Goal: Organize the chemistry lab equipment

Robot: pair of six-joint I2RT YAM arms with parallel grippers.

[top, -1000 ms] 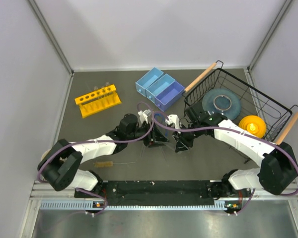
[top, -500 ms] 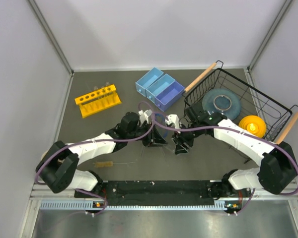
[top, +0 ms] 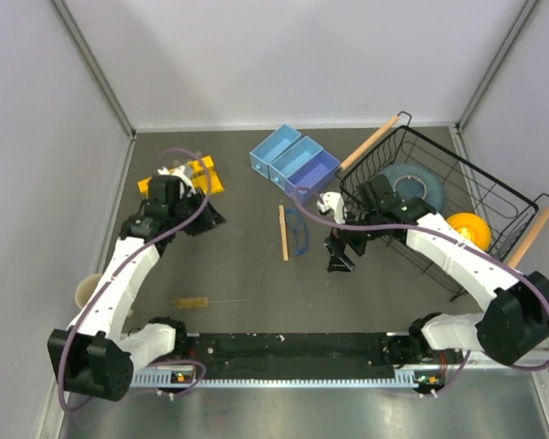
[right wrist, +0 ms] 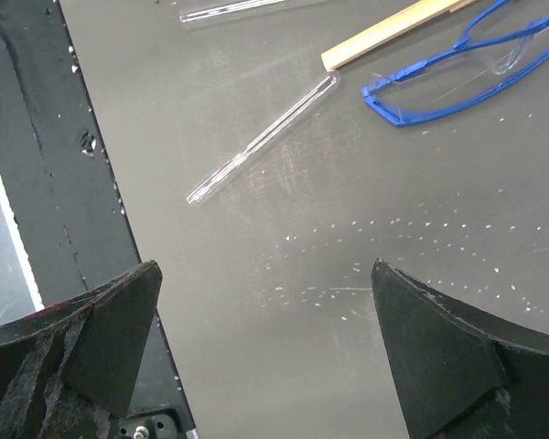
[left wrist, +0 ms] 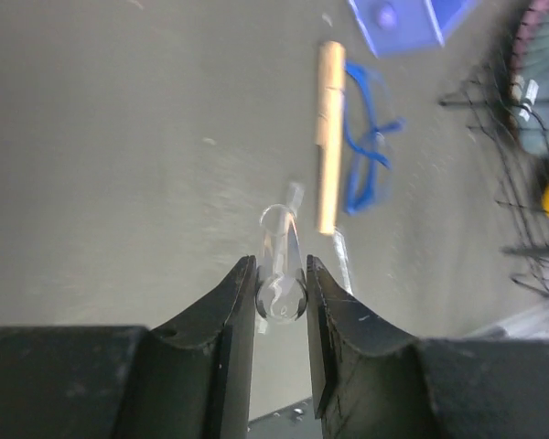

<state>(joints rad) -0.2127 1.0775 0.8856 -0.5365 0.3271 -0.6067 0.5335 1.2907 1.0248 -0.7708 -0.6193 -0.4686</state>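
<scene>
I should move my left gripper outward, to the left in the top view and down onto the yellow rack (top: pixel 207 174), then release it, because the tube hangs beside it.
My left gripper (left wrist: pixel 281 265) is shut on a thin clear glass tube (left wrist: pixel 280 240), held end-on between the fingers. In the top view it (top: pixel 210 218) hangs beside the yellow rack (top: pixel 207 174). The wooden stick (top: pixel 282 232) and the blue-framed safety glasses (top: pixel 299 230) lie side by side mid-table. Another glass tube (right wrist: pixel 265 137) lies on the table ahead of my right gripper (right wrist: pixel 265 274), which stands open and holds nothing. In the top view the right gripper (top: pixel 339 259) is just right of the glasses. The bristle brush (top: pixel 194 301) lies near the front left.
Three blue bins (top: pixel 293 160) sit at the back centre. The black wire basket (top: pixel 494 192) at the right holds a grey-blue plate (top: pixel 412 183) and a yellow bowl (top: pixel 464 229). A second loose tube (right wrist: pixel 229 9) lies near the stick.
My left arm has swung from mid-table to the yellow rack, carrying a tube. The right gripper has opened wide but barely moved; the left arm's swing has left the stick and glasses uncovered.
</scene>
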